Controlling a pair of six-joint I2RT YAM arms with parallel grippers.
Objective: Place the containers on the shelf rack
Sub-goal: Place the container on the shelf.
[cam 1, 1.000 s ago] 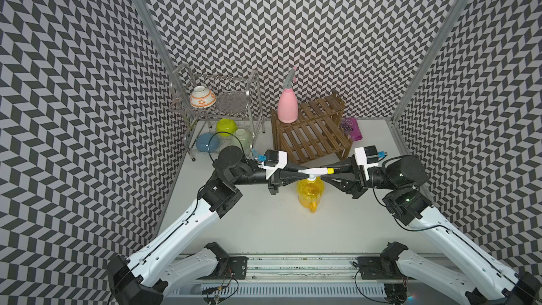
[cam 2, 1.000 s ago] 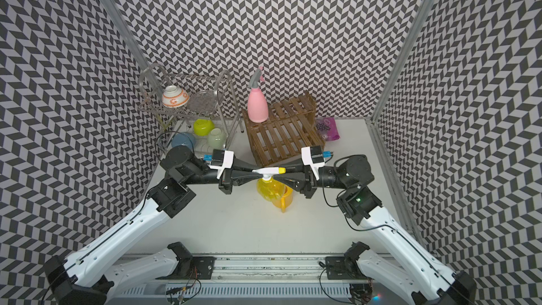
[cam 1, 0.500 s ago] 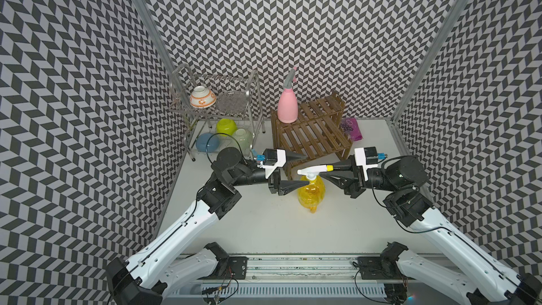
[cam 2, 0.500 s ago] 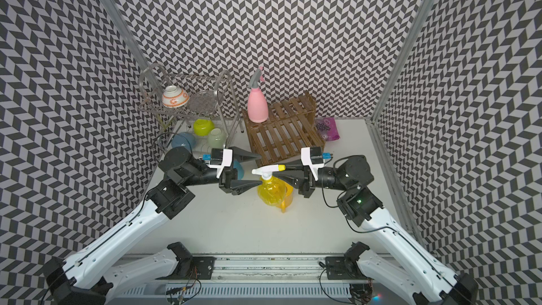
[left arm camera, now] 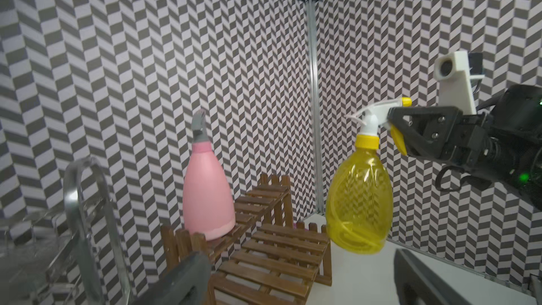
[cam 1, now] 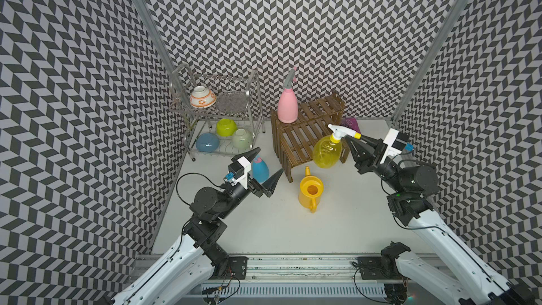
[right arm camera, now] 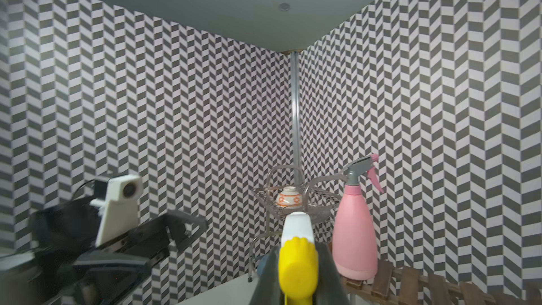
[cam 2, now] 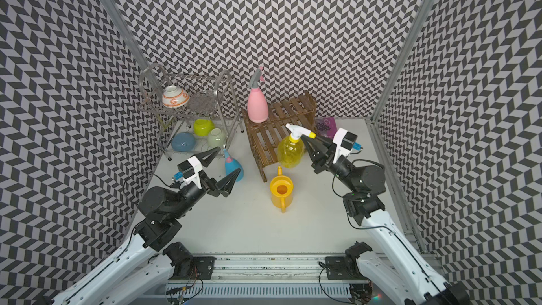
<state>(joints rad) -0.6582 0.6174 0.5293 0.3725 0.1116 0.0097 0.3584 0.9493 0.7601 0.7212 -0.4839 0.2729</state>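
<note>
I will carry the sprayer outward with my right gripper and release it on the bare slats of the upper step, since they are free beside the pink spray bottle.
My right gripper is shut on the nozzle end of the translucent yellow trigger sprayer. The sprayer hangs upright off the table by the right end of the brown shelf rack. A pink spray bottle stands on the rack's upper step. My left gripper is open and empty. In both top views the blue spray bottle shows between its fingers. The yellow watering can stands on the table.
A silver wire dish rack stands at the back left with a white-orange bowl on top and blue, green and pale bowls below. A purple packet lies to the right of the shelf rack. Patterned walls close in on three sides.
My left gripper let go of the sprayer, opened wide and drew back to the left. The right gripper carried the sprayer right and back to the shelf rack.
</note>
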